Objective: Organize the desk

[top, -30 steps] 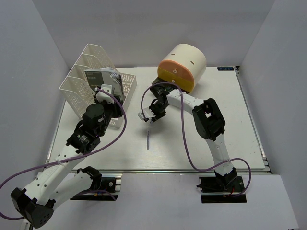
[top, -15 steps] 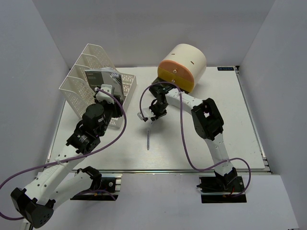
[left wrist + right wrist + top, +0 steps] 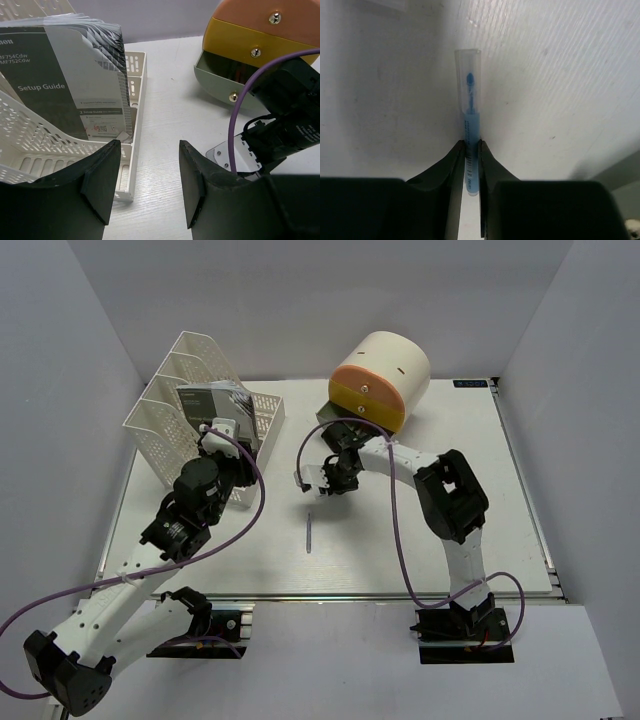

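The robot's right gripper should next move up and outward over the lowest grey-green drawer point(image 3: 346, 423) and release the blue pen inside, since that drawer is pulled open at the back.
The white desk point(image 3: 450, 530) carries everything. Low over its middle, my right gripper point(image 3: 333, 480) is shut on a blue pen point(image 3: 472, 145) with a clear cap. The pen's barrel sits pinched between the two black fingers point(image 3: 451, 165), and its capped end sticks out ahead over the desk point(image 3: 560, 90). In the top view the wrist hides that pen. My left gripper point(image 3: 150, 190) is open and holds nothing. It hangs next to the front end of the white mesh file rack point(image 3: 30, 150). My left gripper point(image 3: 222, 440) sits by the rack point(image 3: 185, 390).
A Setup Guide booklet point(image 3: 55, 85) stands in the rack. The cream drawer unit point(image 3: 380, 375) sits at the back, its lowest grey-green drawer point(image 3: 220, 80) pulled open. A thin dark pen point(image 3: 310, 532) lies on the desk in front of my right gripper. Grey walls enclose three sides.
My right gripper's fingers have closed onto the blue pen, and the wrist has shifted slightly right. The left arm and the thin pen on the desk have not moved.
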Controlling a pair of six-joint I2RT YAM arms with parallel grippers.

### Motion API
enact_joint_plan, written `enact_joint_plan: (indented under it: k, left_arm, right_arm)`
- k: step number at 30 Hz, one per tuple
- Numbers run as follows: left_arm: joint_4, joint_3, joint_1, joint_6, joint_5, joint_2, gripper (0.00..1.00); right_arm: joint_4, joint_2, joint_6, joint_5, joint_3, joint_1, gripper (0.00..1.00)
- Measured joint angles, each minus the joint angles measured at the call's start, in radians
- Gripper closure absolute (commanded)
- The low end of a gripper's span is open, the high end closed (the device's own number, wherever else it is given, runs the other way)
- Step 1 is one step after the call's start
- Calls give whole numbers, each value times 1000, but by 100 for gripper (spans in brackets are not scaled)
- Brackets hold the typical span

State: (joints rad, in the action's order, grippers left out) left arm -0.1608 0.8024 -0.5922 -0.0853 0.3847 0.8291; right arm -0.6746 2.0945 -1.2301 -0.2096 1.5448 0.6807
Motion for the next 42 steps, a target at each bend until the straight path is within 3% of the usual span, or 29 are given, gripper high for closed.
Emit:
enact_joint_plan:
  k: [5,12,18,24,32,36,39,42]
  left_arm:
    - [9,-11,0,3,-2,0,40]
    - [31,-29,0,7,-15,0,41]
    - [41,-37,0,8,-35,3,41]
    - [50,-39,0,9,-66,34,40]
    - [39,-24,-6,-45,-146,185,39]
    - [-20,40,-8,-106,-215,295,38]
    - [-52,64,-8,-164,-258,326,37]
    - [-87,64,-8,-229,-291,330,35]
  right_arm:
    - [25,-31,173,7,-39,-3,100]
    - [-21,-99,418,-31,-63,-25,100]
    - [-1,-311,591,-47,-42,-78,100]
    - [64,-365,678,21,56,-153,100]
    - [118,-260,695,127,104,-216,100]
    - [132,-206,670,136,109,-232,96]
    - [135,-164,651,136,130,-237,87]
    - [141,-127,643,135,156,-243,70]
